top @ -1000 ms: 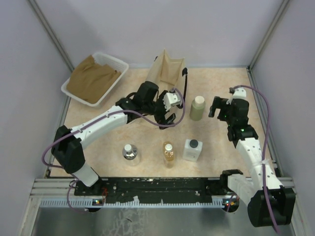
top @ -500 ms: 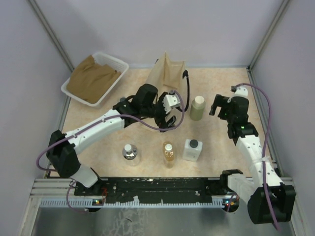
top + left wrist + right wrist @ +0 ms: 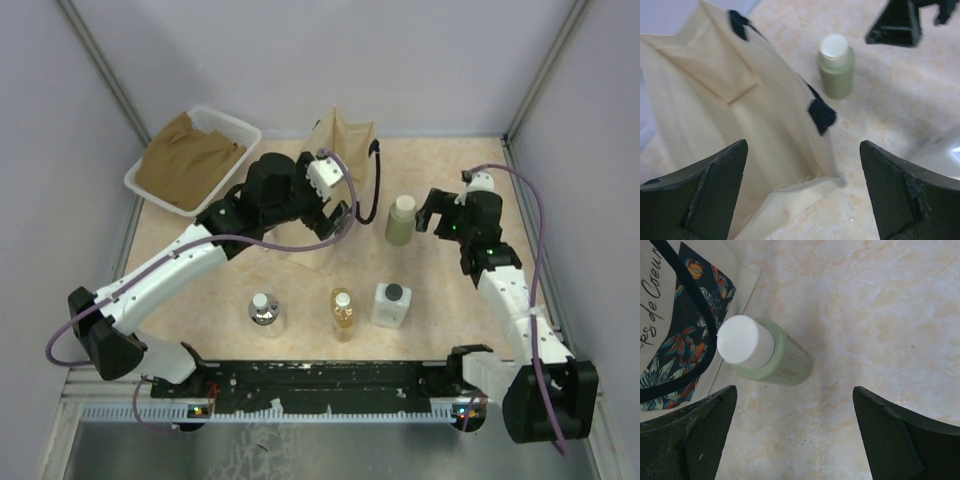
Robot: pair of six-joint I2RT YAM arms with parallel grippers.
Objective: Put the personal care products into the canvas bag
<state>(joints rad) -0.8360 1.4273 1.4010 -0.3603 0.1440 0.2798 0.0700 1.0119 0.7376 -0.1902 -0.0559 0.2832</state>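
Note:
The right gripper shifts over the white cap of the olive-green bottle toward the bag next, then lowers around the body [image 3: 400, 226] [image 3: 785, 361] of the bottle.
The canvas bag [image 3: 350, 140] stands upright at the back middle. My left gripper [image 3: 330, 215] is open and empty, just above and in front of it. The left wrist view looks down into the bag's open mouth [image 3: 715, 100], with the gripper [image 3: 802, 200] over its near corner. The olive-green bottle [image 3: 400, 220] stands right of the bag, and also shows in the wrist views [image 3: 836, 67] [image 3: 767, 357]. My right gripper [image 3: 430, 212] [image 3: 797, 435] is open and empty just right of it. The silvery bottle [image 3: 264, 310], amber bottle [image 3: 343, 313] and square whitish bottle [image 3: 391, 305] stand in front. The slim clear bottle is out of view.
A white plastic tub [image 3: 232, 125] with brown cloth sits at the back left. The bag's printed side and black handle [image 3: 670, 330] lie close to the left of the olive-green bottle. Grey walls close in the table on three sides.
My left arm has swung back and left, so its gripper went from the bag's right front to above its mouth. My right gripper has shifted slightly left toward the olive-green bottle.

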